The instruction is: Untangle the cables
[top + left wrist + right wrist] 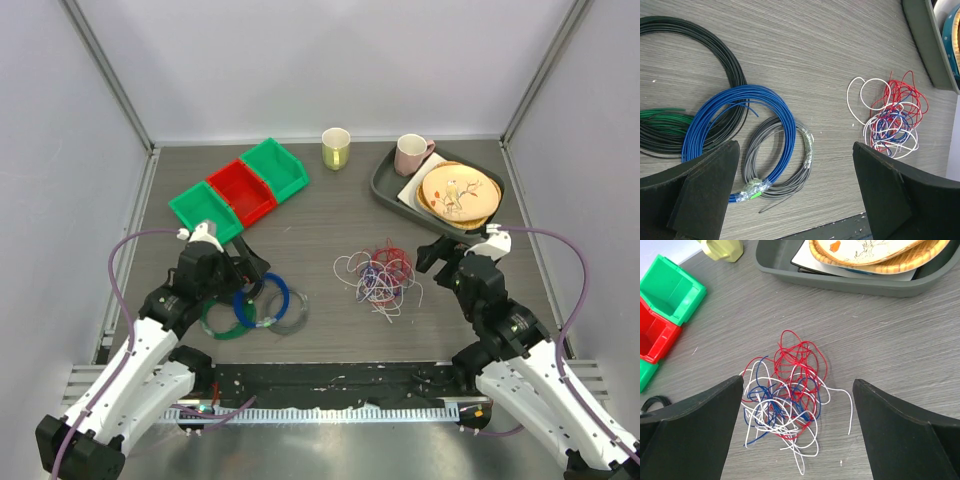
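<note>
Next, my right gripper goes to the left in the top view and down onto the tangle's middle (381, 279) (782, 404), because the blue and white cables cross most thickly there.
A tangle of thin red, white and blue cables (378, 277) lies on the table's middle; it also shows in the right wrist view (787, 400) and the left wrist view (892, 120). My right gripper (437, 256) is open and empty, hovering just right of the tangle, with the tangle between its fingers in its own view (797, 440). My left gripper (252, 268) is open and empty above the coiled wires, far left of the tangle (795, 200).
Coils of blue (740, 130), grey (785, 165), black (700, 60) and green (660, 117) wire lie at left. Green and red bins (240, 190) stand back left. A yellow mug (336, 148) and a grey tray (390, 190) with pink mug and plates stand at the back.
</note>
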Available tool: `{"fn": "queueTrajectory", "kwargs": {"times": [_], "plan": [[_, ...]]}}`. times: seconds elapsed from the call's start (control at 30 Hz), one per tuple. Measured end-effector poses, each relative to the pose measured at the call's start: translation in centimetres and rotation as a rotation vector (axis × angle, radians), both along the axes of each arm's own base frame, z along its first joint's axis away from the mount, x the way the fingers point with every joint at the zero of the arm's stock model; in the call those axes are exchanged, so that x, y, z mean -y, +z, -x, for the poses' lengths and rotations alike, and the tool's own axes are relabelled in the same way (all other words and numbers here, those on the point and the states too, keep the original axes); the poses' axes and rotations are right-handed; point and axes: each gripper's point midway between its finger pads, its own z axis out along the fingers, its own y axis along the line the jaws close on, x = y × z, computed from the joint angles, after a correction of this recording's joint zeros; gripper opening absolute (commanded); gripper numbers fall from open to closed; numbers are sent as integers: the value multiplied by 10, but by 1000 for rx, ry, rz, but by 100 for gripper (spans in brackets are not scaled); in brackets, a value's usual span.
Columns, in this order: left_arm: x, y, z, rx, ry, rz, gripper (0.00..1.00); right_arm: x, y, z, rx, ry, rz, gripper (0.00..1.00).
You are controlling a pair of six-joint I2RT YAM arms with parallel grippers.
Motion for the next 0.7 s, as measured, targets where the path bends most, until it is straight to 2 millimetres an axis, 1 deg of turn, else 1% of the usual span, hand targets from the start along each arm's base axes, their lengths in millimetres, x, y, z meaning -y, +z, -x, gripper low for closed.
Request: {"fn": "queueTrajectory", "kwargs": {"times": [0.27, 0.47, 0.53, 0.6, 0.7], "plan": [[0, 1, 0, 5, 0, 2, 100, -12, 1, 1, 9, 55, -38, 97], [-4, -4, 1, -7, 16, -12, 100, -15, 13, 3, 85, 64, -114, 97], [-4, -6, 2, -12, 18, -14, 100, -19, 17, 4, 118, 88, -142, 97], [-4, -8, 2, -19, 18, -16, 100, -25, 15, 5, 132, 128, -144, 97], [-4, -11, 4, -30, 19, -19, 100, -38, 4, 5, 102, 202, -121, 97]]}}
